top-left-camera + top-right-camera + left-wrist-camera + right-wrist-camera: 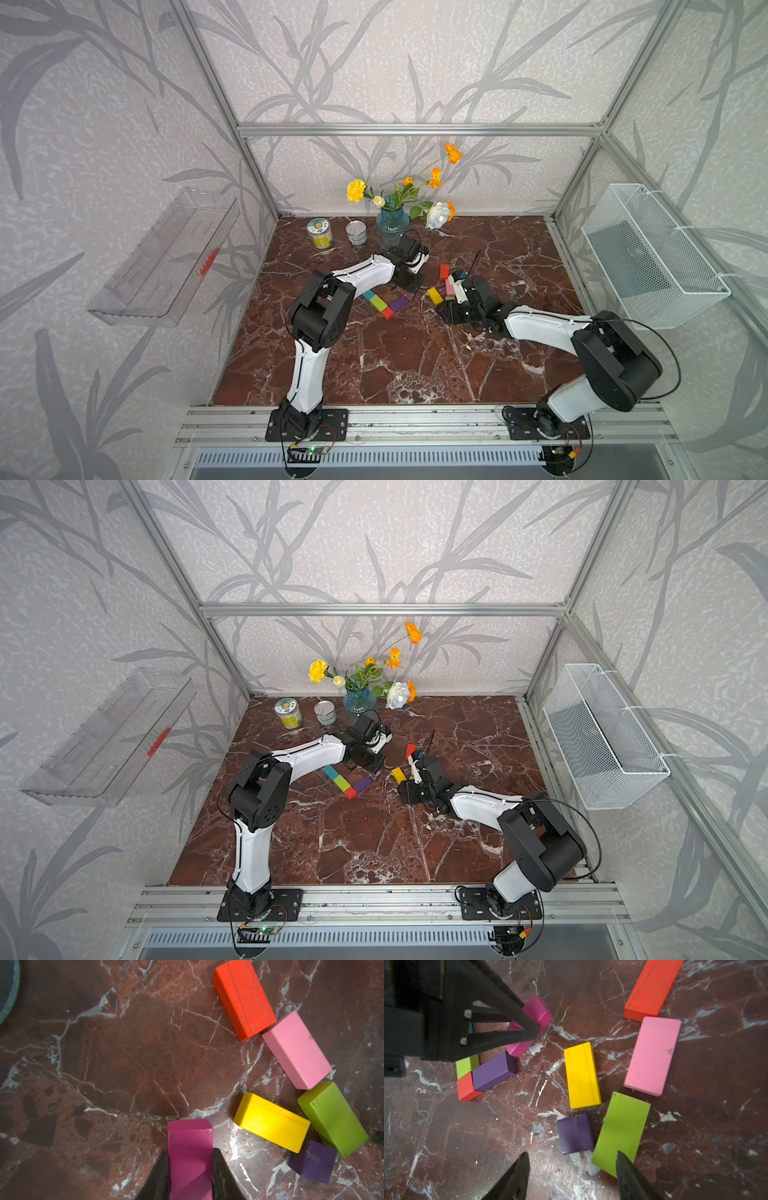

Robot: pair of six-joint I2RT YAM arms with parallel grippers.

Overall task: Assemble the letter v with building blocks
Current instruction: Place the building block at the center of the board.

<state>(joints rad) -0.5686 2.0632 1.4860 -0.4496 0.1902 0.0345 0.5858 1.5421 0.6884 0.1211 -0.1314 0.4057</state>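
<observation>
This arm of the V lacks a second bar. I next need to lower my left gripper just past the purple bar's far end (404,299) and release the magenta block.
My left gripper (190,1153) is shut on a magenta block (190,1142) and holds it just past the far end of a purple bar (494,1071). That bar meets a red cube (466,1087), from which a lime bar (379,302) and a teal bar (368,296) run the other way. Loose to the right lie a yellow bar (582,1076), a pink bar (652,1055), a red bar (652,987), a second lime bar (620,1132) and a purple cube (576,1133). My right gripper (572,1154) hangs open just short of the purple cube, holding nothing.
Two cans (320,234) (357,232) and a blue vase of flowers (390,226) stand at the back of the marble table (415,365). A wire basket (652,253) hangs on the right wall and a clear tray (166,257) on the left wall.
</observation>
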